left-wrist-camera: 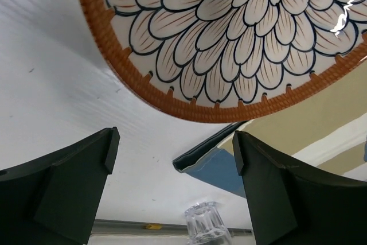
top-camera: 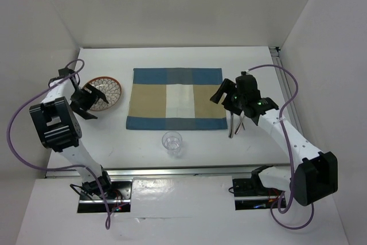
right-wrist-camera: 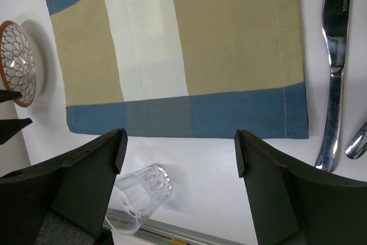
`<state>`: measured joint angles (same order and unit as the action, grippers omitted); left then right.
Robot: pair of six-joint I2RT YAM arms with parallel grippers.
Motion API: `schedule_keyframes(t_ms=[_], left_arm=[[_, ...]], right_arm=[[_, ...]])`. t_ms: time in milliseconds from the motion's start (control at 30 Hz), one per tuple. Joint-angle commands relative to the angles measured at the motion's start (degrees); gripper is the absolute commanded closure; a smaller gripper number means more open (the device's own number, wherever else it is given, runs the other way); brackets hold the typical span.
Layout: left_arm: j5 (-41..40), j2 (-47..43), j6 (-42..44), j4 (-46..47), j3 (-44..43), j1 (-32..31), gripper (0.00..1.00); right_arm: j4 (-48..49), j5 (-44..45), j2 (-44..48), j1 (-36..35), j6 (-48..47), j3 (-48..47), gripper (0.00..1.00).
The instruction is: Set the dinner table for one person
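I need to lower my left gripper until its open fingers straddle the plate's near edge [left-wrist-camera: 179,107] and then close them, because the plate's orange rim is still below them.
On the white dinner table [top-camera: 252,61] lies a blue-and-tan striped placemat [top-camera: 176,106] [right-wrist-camera: 189,55]. Left of it sits a flower-patterned plate with an orange rim [top-camera: 104,93] [left-wrist-camera: 241,38] [right-wrist-camera: 17,64]. My left gripper [top-camera: 92,103] [left-wrist-camera: 175,150] is open and empty, hovering at the plate's near-left edge. A clear glass [top-camera: 172,143] [left-wrist-camera: 206,225] [right-wrist-camera: 143,196] stands in front of the placemat. A knife [right-wrist-camera: 335,73] and a second utensil [right-wrist-camera: 355,142] lie right of the mat, seen as cutlery [top-camera: 235,124] partly under my right arm. My right gripper [top-camera: 225,102] [right-wrist-camera: 180,150] hangs open and empty above the mat's right edge.
White walls close in the table at the back and on both sides. A metal rail [top-camera: 189,170] runs along the near edge, just in front of the glass. The placemat's near-left corner [left-wrist-camera: 223,167] is slightly curled up.
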<state>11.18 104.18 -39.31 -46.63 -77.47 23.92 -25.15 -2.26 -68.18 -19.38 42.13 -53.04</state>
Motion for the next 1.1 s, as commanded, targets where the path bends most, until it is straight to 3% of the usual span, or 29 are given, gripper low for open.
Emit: schedule_keyframes(t_ms=[0, 167, 267, 400, 433, 533, 1067], left_arm=[[3.1, 1.4, -3.4, 4.1, 0.7, 0.6, 0.0], [1.9, 7.0, -4.7, 5.8, -1.1, 0.6, 0.04], [1.3, 9.5, -5.9, 6.3, -2.2, 1.1, 0.15], [1.3, 10.8, -5.9, 7.8, -2.2, 1.1, 0.46], [1.3, 10.8, -5.9, 7.8, -2.7, 1.1, 0.7], [1.3, 10.2, -5.9, 7.3, -2.7, 1.1, 1.0], [11.5, -7.5, -0.1, 6.7, -9.6, -1.0, 1.0]], right_arm=[[0.9, 0.1, 0.0, -0.4, -1.7, -0.8, 0.12], [-0.3, 0.6, 0.0, -0.4, -2.3, -0.8, 0.12], [-0.8, 1.1, 0.5, -0.4, -2.3, -1.3, 0.12], [-1.3, 1.1, 1.0, -0.4, -2.3, -1.8, 0.12], [-1.3, 1.7, 1.0, -0.4, -2.3, -1.8, 0.12], [-2.6, 2.3, 1.0, 0.1, -2.3, -1.8, 0.12], [-2.6, 0.7, 2.1, 0.1, -2.3, -1.8, 0.16]])
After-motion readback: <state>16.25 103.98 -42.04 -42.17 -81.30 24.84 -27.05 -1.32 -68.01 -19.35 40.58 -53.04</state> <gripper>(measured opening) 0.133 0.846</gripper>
